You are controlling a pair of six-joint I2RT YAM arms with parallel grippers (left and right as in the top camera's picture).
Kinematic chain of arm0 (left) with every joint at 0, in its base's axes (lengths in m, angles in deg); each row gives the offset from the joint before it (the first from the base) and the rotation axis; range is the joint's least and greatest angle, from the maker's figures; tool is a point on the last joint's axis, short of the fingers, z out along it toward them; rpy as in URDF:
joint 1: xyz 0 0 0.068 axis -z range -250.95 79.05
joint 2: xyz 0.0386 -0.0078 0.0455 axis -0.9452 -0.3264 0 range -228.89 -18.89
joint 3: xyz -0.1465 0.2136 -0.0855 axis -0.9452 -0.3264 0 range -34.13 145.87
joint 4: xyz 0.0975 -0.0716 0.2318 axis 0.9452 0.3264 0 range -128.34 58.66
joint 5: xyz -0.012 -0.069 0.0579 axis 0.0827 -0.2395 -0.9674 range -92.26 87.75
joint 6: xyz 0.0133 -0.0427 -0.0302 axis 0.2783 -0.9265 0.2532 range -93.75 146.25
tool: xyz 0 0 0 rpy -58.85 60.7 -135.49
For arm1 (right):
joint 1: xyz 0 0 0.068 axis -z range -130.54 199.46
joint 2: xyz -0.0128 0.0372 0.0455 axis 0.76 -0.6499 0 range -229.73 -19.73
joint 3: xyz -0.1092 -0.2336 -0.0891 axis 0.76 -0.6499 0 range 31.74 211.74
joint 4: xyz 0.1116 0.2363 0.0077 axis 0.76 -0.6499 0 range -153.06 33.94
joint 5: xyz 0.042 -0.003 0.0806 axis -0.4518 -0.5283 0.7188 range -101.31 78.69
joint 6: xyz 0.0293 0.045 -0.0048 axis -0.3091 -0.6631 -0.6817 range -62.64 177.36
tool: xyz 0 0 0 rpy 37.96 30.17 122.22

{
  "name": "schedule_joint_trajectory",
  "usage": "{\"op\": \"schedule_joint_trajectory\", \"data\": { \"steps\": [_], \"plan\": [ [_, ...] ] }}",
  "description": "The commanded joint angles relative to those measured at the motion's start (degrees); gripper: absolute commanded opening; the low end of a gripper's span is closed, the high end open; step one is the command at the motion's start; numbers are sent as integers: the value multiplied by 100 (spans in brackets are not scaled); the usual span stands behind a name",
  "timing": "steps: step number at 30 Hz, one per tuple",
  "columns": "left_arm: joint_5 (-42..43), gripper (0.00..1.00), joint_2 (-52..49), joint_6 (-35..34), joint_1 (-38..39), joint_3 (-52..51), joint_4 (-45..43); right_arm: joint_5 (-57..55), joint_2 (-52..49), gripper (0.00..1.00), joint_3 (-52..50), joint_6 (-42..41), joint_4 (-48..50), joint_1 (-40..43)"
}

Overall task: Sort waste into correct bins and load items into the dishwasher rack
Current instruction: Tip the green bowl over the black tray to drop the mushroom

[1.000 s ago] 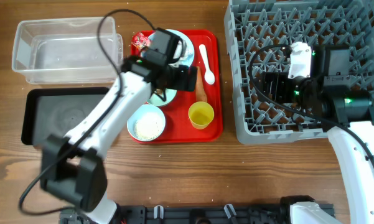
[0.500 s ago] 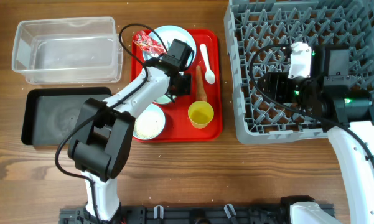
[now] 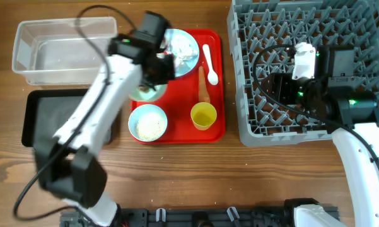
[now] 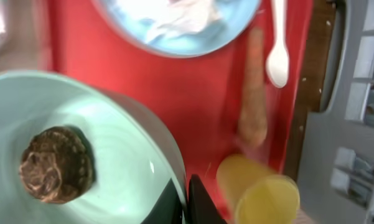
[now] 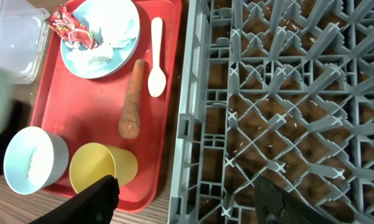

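My left gripper tips the bowl over the black tray next, then lowers to release at the spot on the red tray (image 4: 115, 73) beside the plate, which lies below.
My left gripper (image 4: 185, 190) is shut on the rim of a pale green bowl (image 4: 81, 149) that holds a small brown food lump (image 4: 55, 164). From overhead, that bowl (image 3: 144, 93) sits at the red tray's left edge, half under the left arm. The pale blue plate (image 3: 183, 47) carries white tissue (image 5: 109, 37) and a red-and-white wrapper (image 5: 71, 28). A second bowl (image 3: 147, 123) holds rice. The white spoon (image 3: 209, 63), carrot (image 3: 203, 85) and yellow cup (image 3: 204, 116) lie on the tray. My right gripper (image 5: 190, 202) hangs open over the grey rack (image 3: 309, 38).
The clear tub (image 3: 66, 50) stands at the back left with the black tray (image 3: 50, 116) just in front of it. The red tray (image 3: 217, 129) lies between them and the rack. Bare wooden table runs along the front.
The left gripper has shut on the green bowl's rim and the arm has swung left with it. The right gripper has narrowed a little and stayed over the rack.
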Motion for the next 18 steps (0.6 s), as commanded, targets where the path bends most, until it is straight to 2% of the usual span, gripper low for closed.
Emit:
{"op": "schedule_joint_trajectory", "data": {
  "steps": [1, 3, 6, 14, 18],
  "plan": [
    [323, 4, 463, -17, -951, 85, 741, -11, -48, 72, 116, -4, -7, 24],
    [634, 4, 501, 444, -1759, 33, 1298, -11, -48, 72, 116, -7, -13, 24],
    [1451, 4, 498, 1049, -2527, -286, 1180, -11, -48, 72, 116, -2, -9, 24],
    [4575, 4, 461, 2312, -4675, -1906, -297, -9, -48, 72, 116, -9, -90, 24],
    [5737, 4, 452, 2400, -5676, -2671, -1005, -9, -48, 72, 116, -17, -98, 24]
  ]
}}
